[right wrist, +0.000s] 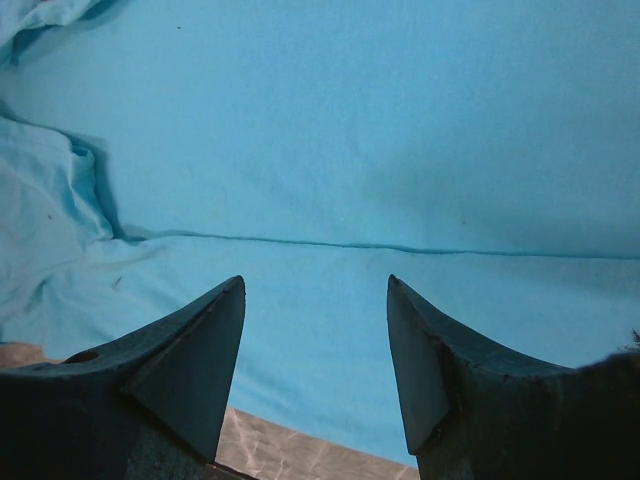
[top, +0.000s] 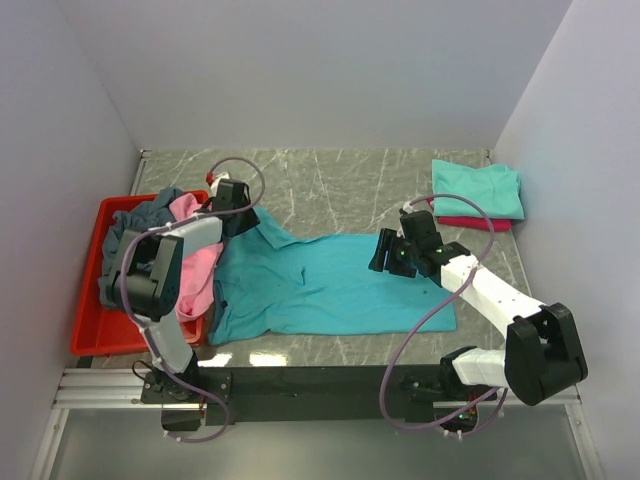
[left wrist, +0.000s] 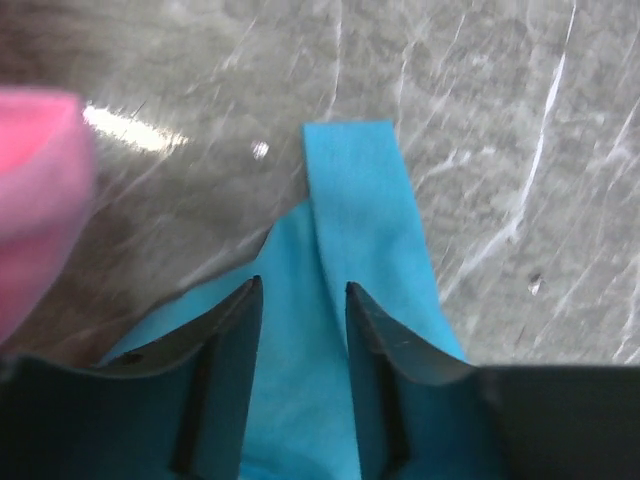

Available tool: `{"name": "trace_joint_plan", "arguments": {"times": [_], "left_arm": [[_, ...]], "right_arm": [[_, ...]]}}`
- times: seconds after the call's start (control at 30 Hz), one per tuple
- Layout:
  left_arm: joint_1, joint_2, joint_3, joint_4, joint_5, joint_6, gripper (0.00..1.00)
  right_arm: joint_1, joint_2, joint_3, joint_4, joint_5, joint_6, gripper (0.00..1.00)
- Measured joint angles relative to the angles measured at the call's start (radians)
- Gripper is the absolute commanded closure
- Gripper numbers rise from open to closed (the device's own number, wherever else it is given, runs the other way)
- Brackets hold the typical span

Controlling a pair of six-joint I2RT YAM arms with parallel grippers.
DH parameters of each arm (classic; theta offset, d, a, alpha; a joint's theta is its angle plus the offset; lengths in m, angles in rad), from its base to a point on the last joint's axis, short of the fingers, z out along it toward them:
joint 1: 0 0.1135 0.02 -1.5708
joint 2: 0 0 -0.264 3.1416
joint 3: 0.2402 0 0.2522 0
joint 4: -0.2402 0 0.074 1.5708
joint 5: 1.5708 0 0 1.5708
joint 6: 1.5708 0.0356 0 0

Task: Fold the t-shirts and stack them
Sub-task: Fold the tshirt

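The far end of the narrow turquoise piece of cloth lies on the marble beyond my left gripper's open fingers, so the gripper will move outward and down onto it next.
A bright turquoise collared t-shirt lies spread flat on the marble table. My left gripper hovers at its upper-left corner by the collar. In the left wrist view its jaws stand apart over a narrow turquoise strip lying on the table, gripping nothing. My right gripper hangs over the shirt's far edge, open, with smooth turquoise cloth and a seam below. A folded mint-green t-shirt rests on a crimson one at the back right.
A red plastic tray stands at the left, holding a pink shirt that spills over its rim and a slate-grey one. White walls enclose the table on three sides. Pink cloth shows blurred in the left wrist view.
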Motion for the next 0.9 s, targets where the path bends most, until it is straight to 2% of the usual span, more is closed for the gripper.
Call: {"name": "trace_joint_plan", "arguments": {"times": [0.1, 0.3, 0.43, 0.63, 0.9], "left_arm": [[0.000, 0.063, 0.059, 0.002, -0.005, -0.003, 0.49], [0.000, 0.175, 0.199, -0.020, -0.028, 0.008, 0.54], [0.000, 0.201, 0.224, -0.042, -0.043, 0.021, 0.58], [0.000, 0.214, 0.233, -0.077, -0.062, 0.041, 0.58], [0.000, 0.286, 0.333, -0.109, -0.077, 0.076, 0.57]], "right_arm": [[0.000, 0.000, 0.000, 0.000, 0.000, 0.000, 0.34], [0.000, -0.001, -0.002, 0.000, 0.000, 0.000, 0.34], [0.000, -0.001, -0.002, 0.001, 0.000, -0.001, 0.34], [0.000, -0.001, -0.002, 0.005, 0.000, -0.001, 0.34], [0.000, -0.001, -0.002, 0.005, -0.003, -0.001, 0.34]]}}
